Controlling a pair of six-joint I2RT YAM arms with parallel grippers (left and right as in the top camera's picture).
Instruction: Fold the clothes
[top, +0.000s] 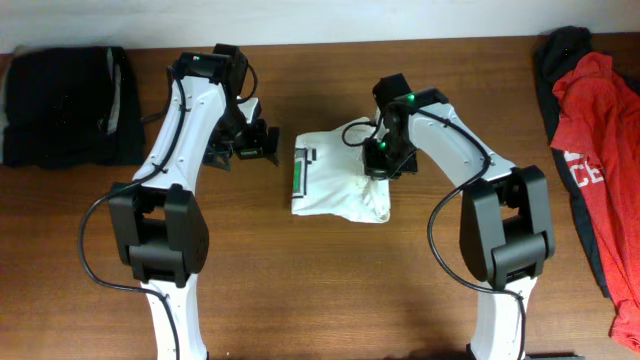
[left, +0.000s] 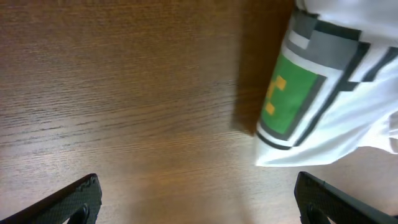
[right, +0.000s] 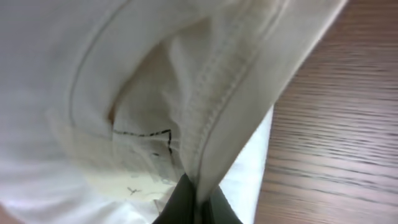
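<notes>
I still need to grip the shirt's marked edge, so next I will move my left gripper to the right in the overhead view and down over that edge's far part (top: 303, 153) (left: 323, 42).
A white T-shirt (top: 338, 180) lies folded into a small bundle at the table's middle, its green-and-dark striped mark (top: 297, 176) on the left edge. My right gripper (top: 380, 160) is shut on the shirt's right edge; in the right wrist view the fingers (right: 196, 208) pinch a stitched hem of the white T-shirt (right: 124, 93). My left gripper (top: 250, 148) is open and empty, just left of the shirt, apart from it. In the left wrist view its fingers (left: 199, 202) spread over bare wood, with the white T-shirt (left: 367, 118) and the mark (left: 289, 96) at the upper right.
A folded black garment (top: 65, 105) lies at the table's far left. A red garment (top: 598, 130) over dark clothes lies at the far right. The wooden table (top: 330, 280) has bare wood in front of the shirt.
</notes>
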